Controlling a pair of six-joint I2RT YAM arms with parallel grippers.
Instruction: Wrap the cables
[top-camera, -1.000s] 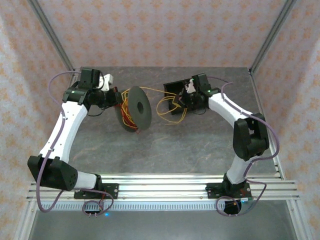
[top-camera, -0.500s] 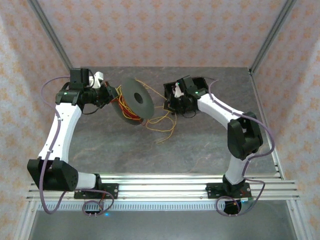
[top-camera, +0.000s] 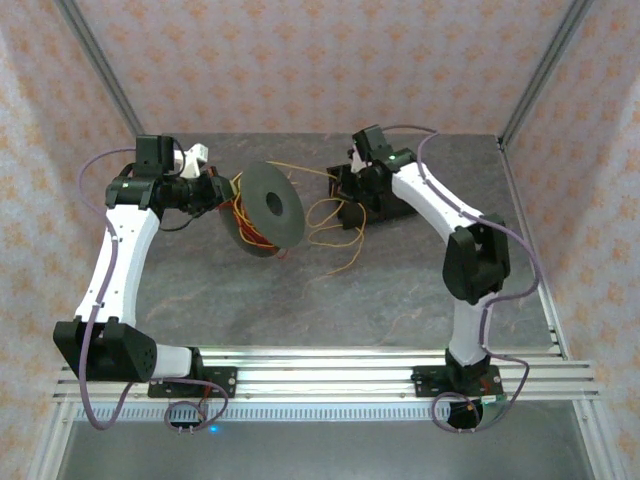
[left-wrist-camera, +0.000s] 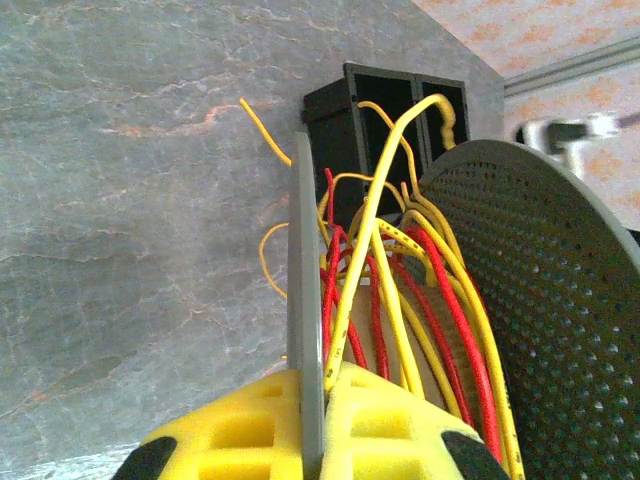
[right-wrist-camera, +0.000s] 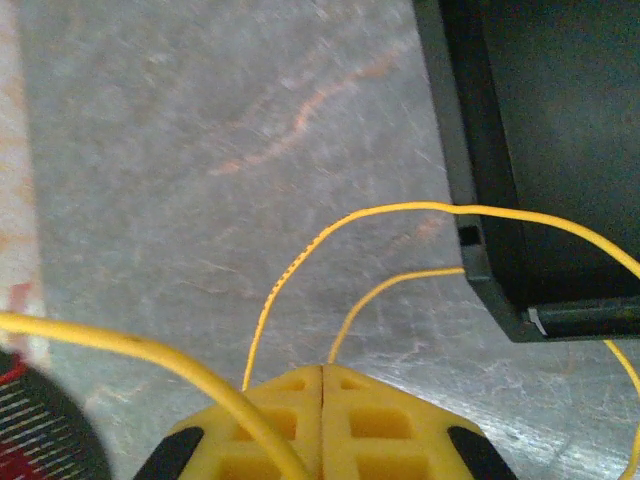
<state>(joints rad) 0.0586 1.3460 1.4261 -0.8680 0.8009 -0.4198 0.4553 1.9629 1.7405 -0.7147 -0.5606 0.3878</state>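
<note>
My right gripper is holding the yellow cable, which strays out to the box. Next it will move back and toward the spool, over the tabletop beside the spool's rim, and let go of the cable.
A dark grey spool stands on edge at the table's middle left. My left gripper is shut on its rim. In the left wrist view the yellow fingertips pinch the thin grey flange, with red and yellow cables wound round the core beside the perforated flange. Loose yellow cables loop from the spool toward my right gripper. The right gripper is shut, and a thin yellow cable runs out from its fingertip seam.
A black open box sits under the right gripper, and shows at the back in the left wrist view and at the right in the right wrist view. Grey marbled tabletop lies in front of the spool.
My right gripper has moved left and toward the back, dragging the loose yellow loops closer to the spool. The left gripper has shifted slightly back with the spool, which has turned a little.
</note>
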